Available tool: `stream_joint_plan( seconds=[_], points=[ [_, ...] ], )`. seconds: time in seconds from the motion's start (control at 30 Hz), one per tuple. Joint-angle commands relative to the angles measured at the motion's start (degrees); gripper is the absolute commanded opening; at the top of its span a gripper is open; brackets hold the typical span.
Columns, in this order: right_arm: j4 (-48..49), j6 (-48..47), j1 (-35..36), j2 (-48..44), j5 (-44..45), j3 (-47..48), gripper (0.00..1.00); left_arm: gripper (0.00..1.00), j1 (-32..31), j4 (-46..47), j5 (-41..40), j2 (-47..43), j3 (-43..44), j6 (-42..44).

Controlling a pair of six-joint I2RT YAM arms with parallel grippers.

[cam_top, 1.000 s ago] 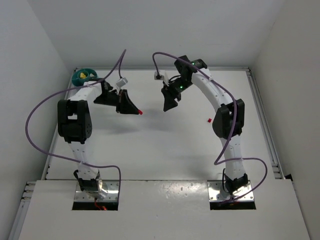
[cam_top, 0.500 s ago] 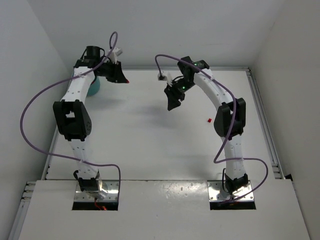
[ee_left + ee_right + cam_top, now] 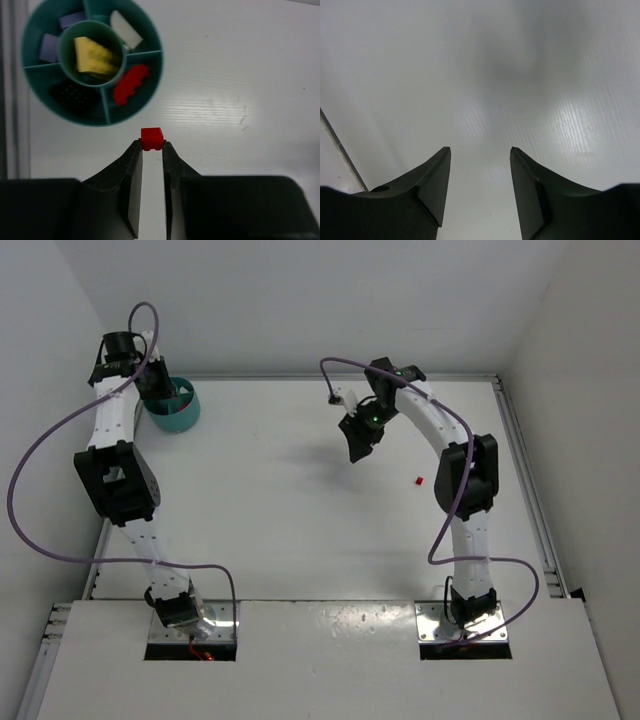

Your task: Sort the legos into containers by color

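Note:
My left gripper has to move down past the near rim of the teal bowl, so that it is over the bowl's section with the red piece [image 3: 183, 408] [image 3: 132, 86].
My left gripper [image 3: 151, 145] is shut on a small red lego [image 3: 151, 138] held at its fingertips, just short of the teal bowl's [image 3: 154, 55] rim. The bowl sits at the back left of the table in the top view [image 3: 185, 415]. Its compartments hold a yellow brick [image 3: 95, 55] in the centre cup, a red piece [image 3: 131, 84], a white piece [image 3: 125, 30], pale blue pieces [image 3: 51, 46] and a black piece [image 3: 75, 95]. My right gripper [image 3: 480, 152] is open and empty above bare table; in the top view it is at the middle back [image 3: 359, 448]. A loose red lego [image 3: 419, 480] lies right of it.
White walls close the table at the back and both sides. A raised rail [image 3: 525, 470] runs along the table's right edge. Purple cables loop from both arms.
My left arm has swung from the table's middle back to the far left corner, carrying the red lego to beside the bowl. The right gripper has drifted slightly right and lower.

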Motion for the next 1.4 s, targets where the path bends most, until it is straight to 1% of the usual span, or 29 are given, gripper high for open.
stream_joint_plan(
  seconds=[0.0, 0.13, 0.27, 0.3, 0.6, 0.67, 0.7, 0.73, 0.8, 0.83, 0.9, 0.93, 1.03, 1.07, 1.1, 1.2, 1.27, 1.37],
  points=[
    [2.6, 1.9, -0.7, -4.1, 2.8, -0.7, 0.52, 0.00, 0.9, 2.6, -7.2, -0.9, 1.8, -5.0],
    [3.8, 3.1, -0.7, -4.1, 5.0, -0.7, 0.52, 0.00, 0.9, 3.1, -8.6, 0.7, 1.8, -5.0],
    [4.9, 3.8, -0.7, -4.1, 7.7, -1.8, 0.52, 0.00, 0.4, 3.1, -9.7, 2.7, 3.8, -5.0],
    [4.9, 4.3, -0.7, -4.1, 7.7, -1.8, 0.53, 0.00, 0.4, 3.1, -10.2, 2.7, 3.8, -5.0],
    [6.5, 5.3, -0.7, -5.3, 13.1, -4.0, 0.56, 0.00, 0.4, 3.7, -10.2, 6.7, 6.1, -5.0],
    [7.1, 6.0, -0.7, -5.3, 14.8, -5.1, 0.57, 0.05, 0.4, 3.7, -10.2, 7.3, 6.1, -5.0],
    [7.1, 6.0, -0.7, -5.9, 15.4, -5.1, 0.58, 0.09, -0.2, 3.7, -10.2, 7.3, 6.1, -5.0],
    [7.6, 6.0, -1.2, -5.9, 16.8, -5.6, 0.59, 0.15, -0.2, 3.7, -10.2, 7.8, 6.1, -5.0],
    [8.2, 6.0, -1.2, -6.5, 18.1, -7.4, 0.59, 0.23, -0.2, 3.7, -10.2, 8.4, 6.6, -4.5],
    [8.2, 6.0, -1.2, -7.0, 18.9, -7.9, 0.59, 0.30, -0.2, 3.7, -10.2, 8.4, 6.6, -4.5],
    [8.2, 6.0, -1.8, -7.6, 19.7, -9.9, 0.59, 0.35, -0.2, 3.7, -10.2, 8.9, 7.6, -4.5],
    [8.2, 6.0, -1.8, -8.3, 20.3, -10.6, 0.59, 0.41, -0.2, 3.7, -10.2, 8.9, 7.6, -4.5],
    [8.7, 6.0, -3.1, -9.8, 21.6, -12.9, 0.59, 0.44, -0.2, 3.7, -9.5, 8.9, 8.3, -4.5],
    [8.7, 6.0, -3.9, -10.4, 21.6, -14.2, 0.59, 0.48, -0.2, 3.7, -9.0, 8.9, 8.3, -3.9],
    [8.7, 6.0, -4.9, -11.2, 22.2, -15.0, 0.59, 0.48, -0.2, 3.7, -9.0, 8.9, 8.3, -3.9],
    [8.7, 6.0, -7.2, -13.4, 22.8, -18.1, 0.59, 0.48, -0.7, 4.2, -5.7, 6.5, 8.3, -2.5],
    [9.3, 6.0, -8.5, -14.8, 24.0, -20.7, 0.59, 0.48, -1.3, 7.4, -3.7, 2.6, 5.4, -2.0],
    [9.8, 6.0, -10.8, -16.5, 24.5, -24.3, 0.59, 0.48, -3.8, 11.4, -1.2, -3.0, 0.5, -0.9]
  ],
)
